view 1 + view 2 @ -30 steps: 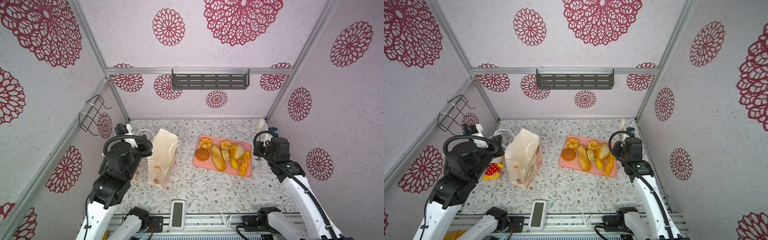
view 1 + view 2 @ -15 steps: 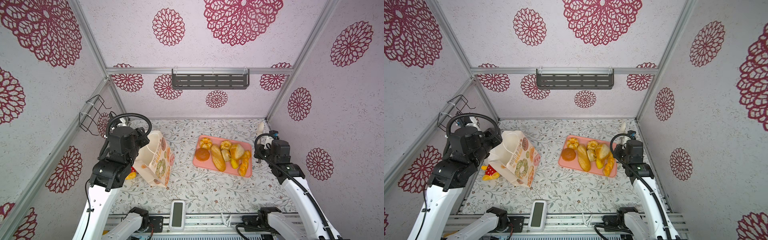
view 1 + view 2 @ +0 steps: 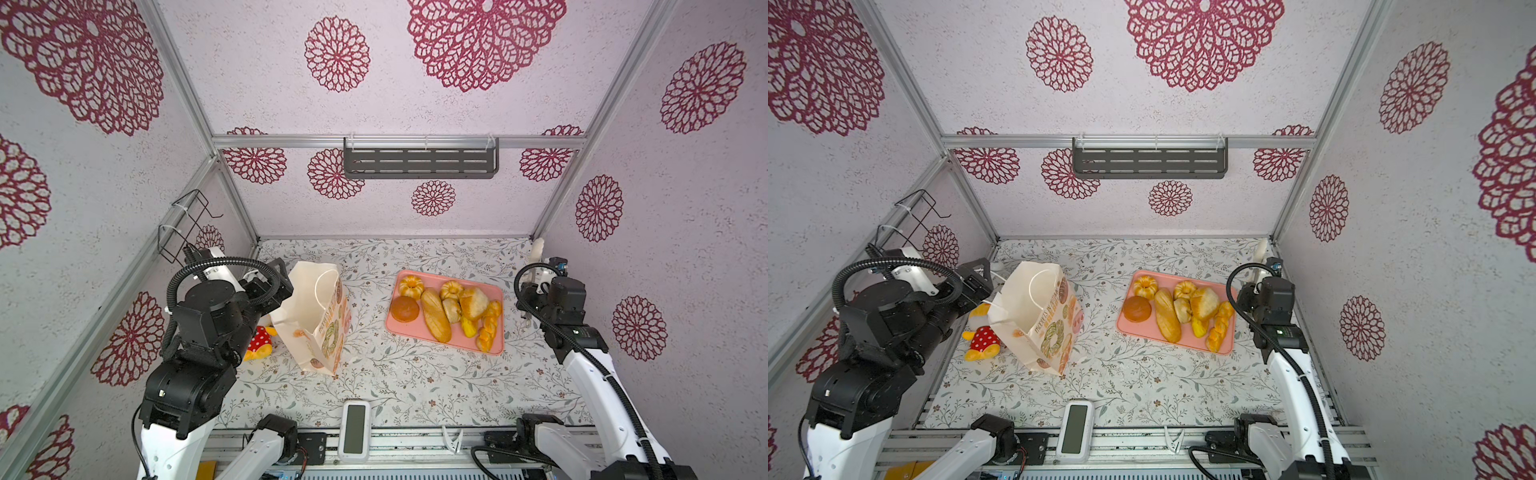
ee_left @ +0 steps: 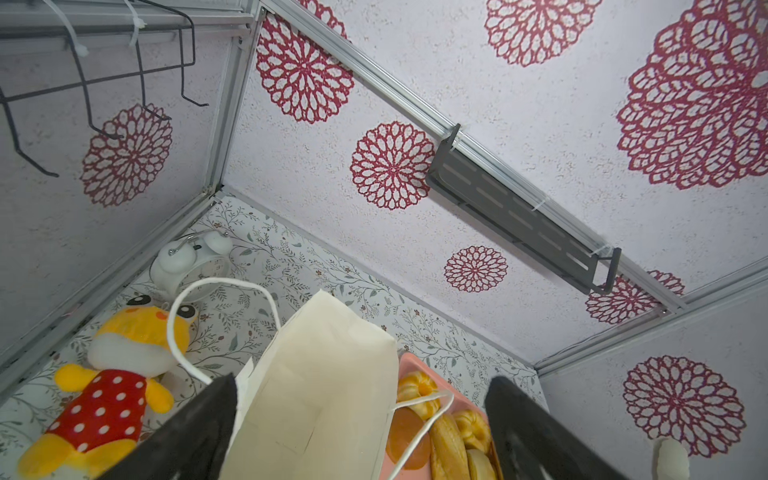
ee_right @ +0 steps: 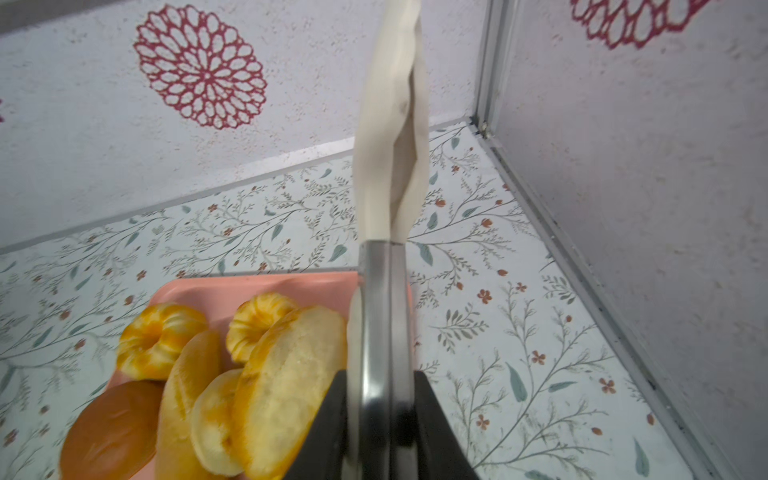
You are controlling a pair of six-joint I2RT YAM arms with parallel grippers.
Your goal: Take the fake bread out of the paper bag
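Note:
Next, my right gripper lowers to the clear part of the table beside the pink tray (image 3: 494,349) and releases the tongs, because only bare paper shows inside the bag.
The paper bag (image 3: 316,316) (image 3: 1038,316) stands leaning on the left of the table, mouth up and printed side facing right. My left gripper (image 3: 284,282) (image 3: 980,280) (image 4: 361,380) is open at the bag's rim. In the left wrist view the bag (image 4: 316,395) sits between the spread fingers (image 4: 199,432), and only bare paper shows inside it. The fake bread (image 3: 446,311) (image 3: 1179,309) (image 5: 249,374) lies piled on a pink tray (image 3: 494,349) (image 3: 1225,349). Beside the tray's right edge my right gripper (image 3: 534,291) (image 3: 1252,291) (image 5: 382,382) is shut on metal tongs (image 5: 388,124) with cream tips.
A yellow plush toy (image 3: 259,340) (image 3: 982,336) (image 4: 112,374) with a red spotted part lies left of the bag. A white alarm clock (image 4: 191,266) stands in the back left corner. A white device (image 3: 354,424) and a clip (image 3: 451,436) rest at the front edge.
My left gripper tugged the bag's rim to the left, then opened and let go. The bag now stands leaning on the table. The right arm barely moved.

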